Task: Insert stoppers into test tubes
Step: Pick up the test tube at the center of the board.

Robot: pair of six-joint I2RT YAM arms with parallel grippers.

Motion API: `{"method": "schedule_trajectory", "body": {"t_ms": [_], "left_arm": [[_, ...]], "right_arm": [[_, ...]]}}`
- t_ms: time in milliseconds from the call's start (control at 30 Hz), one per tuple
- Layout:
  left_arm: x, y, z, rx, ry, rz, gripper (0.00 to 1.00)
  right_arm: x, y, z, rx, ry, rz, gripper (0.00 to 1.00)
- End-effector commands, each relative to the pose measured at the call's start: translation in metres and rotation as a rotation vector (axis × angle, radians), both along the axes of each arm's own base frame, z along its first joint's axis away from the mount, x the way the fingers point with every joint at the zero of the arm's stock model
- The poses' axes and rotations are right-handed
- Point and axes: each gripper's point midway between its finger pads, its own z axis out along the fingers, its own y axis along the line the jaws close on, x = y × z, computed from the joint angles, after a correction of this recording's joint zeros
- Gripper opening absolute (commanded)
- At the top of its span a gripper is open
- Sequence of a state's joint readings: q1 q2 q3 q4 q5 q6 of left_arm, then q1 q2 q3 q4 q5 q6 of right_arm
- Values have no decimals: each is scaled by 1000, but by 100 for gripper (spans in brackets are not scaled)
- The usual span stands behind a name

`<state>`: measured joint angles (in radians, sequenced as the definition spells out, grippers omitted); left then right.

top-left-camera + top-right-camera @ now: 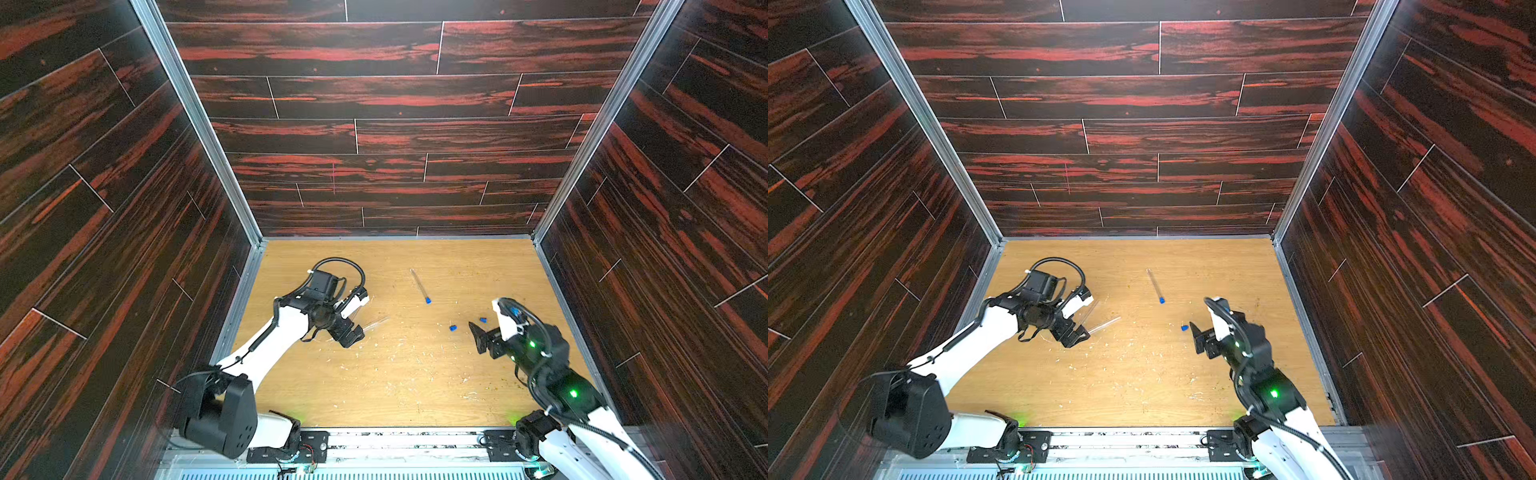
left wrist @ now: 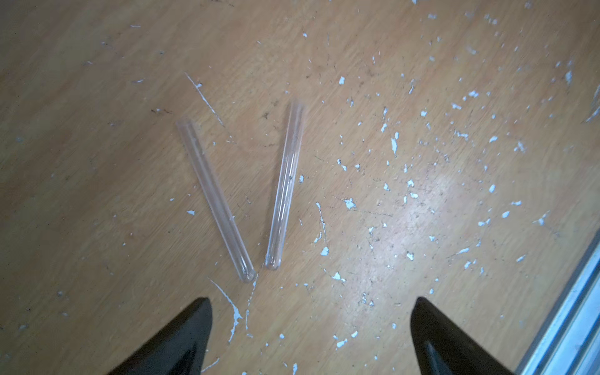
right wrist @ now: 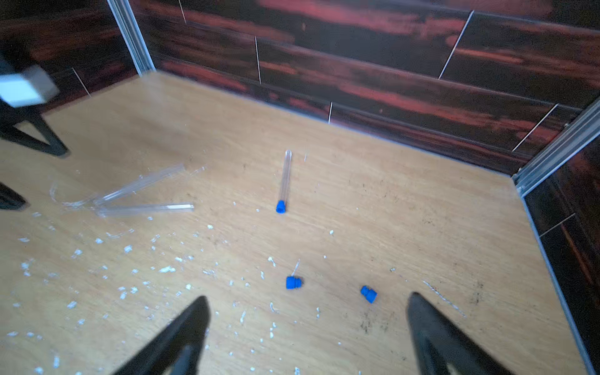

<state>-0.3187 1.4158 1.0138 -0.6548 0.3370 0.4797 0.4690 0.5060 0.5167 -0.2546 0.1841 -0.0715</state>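
Next, my left gripper will lower and advance toward mid-floor onto the middle of the test tube nearer the bar, keeping its open far end clear for a stopper.
Two empty clear test tubes lie in a V on the wooden floor, just ahead of my open left gripper; in a top view they show faintly beside that gripper. A third test tube lies mid-floor with a blue stopper in its near end, also in the right wrist view. Two loose blue stoppers lie on the floor just past the fingertips of my open right gripper, which holds nothing. A top view shows them by that gripper.
Pale debris specks litter the wooden floor. Dark red-streaked walls with metal corner rails enclose the floor on three sides. A metal edge rail runs close by the left gripper.
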Motion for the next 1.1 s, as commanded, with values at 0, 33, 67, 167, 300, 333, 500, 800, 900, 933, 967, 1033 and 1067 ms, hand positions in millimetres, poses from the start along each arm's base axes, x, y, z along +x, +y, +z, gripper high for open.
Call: {"method": "schedule_trajectory", "body": {"t_ms": [0, 33, 67, 167, 300, 333, 500, 800, 900, 933, 967, 1033, 1067], "left_arm": [[1, -2, -11, 76, 38, -33, 96], [1, -4, -13, 75, 54, -33, 95], [1, -7, -14, 66, 65, -36, 95], [7, -10, -16, 67, 56, -37, 94], [16, -12, -27, 116, 86, -32, 92], [18, -13, -29, 129, 89, -34, 92], [26, -20, -40, 167, 117, -51, 90], [33, -29, -57, 247, 189, -82, 76], [33, -31, -62, 260, 195, -99, 69], [35, -32, -65, 266, 195, -101, 68], [35, -32, -68, 275, 201, -101, 68], [37, -32, -72, 292, 219, -104, 64], [37, -31, -74, 300, 224, -103, 64]], "right_arm": [[-5, -8, -7, 11, -9, -29, 99], [-6, -12, -7, 28, -20, -53, 99], [-7, -16, -6, 44, -36, -74, 99], [-12, -19, 2, 82, -99, -78, 99], [-12, -19, 0, 79, -118, -70, 99], [-11, -18, -2, 74, -117, -70, 99], [-11, -14, -6, 61, -121, -45, 99], [-11, -14, -7, 56, -126, -43, 99], [-10, -13, -8, 54, -122, -36, 99], [-11, -12, -9, 56, -122, -29, 99], [-11, -12, -8, 58, -125, -31, 99], [-10, -15, -7, 59, -127, -48, 99], [-10, -15, -8, 58, -125, -51, 99]]}}
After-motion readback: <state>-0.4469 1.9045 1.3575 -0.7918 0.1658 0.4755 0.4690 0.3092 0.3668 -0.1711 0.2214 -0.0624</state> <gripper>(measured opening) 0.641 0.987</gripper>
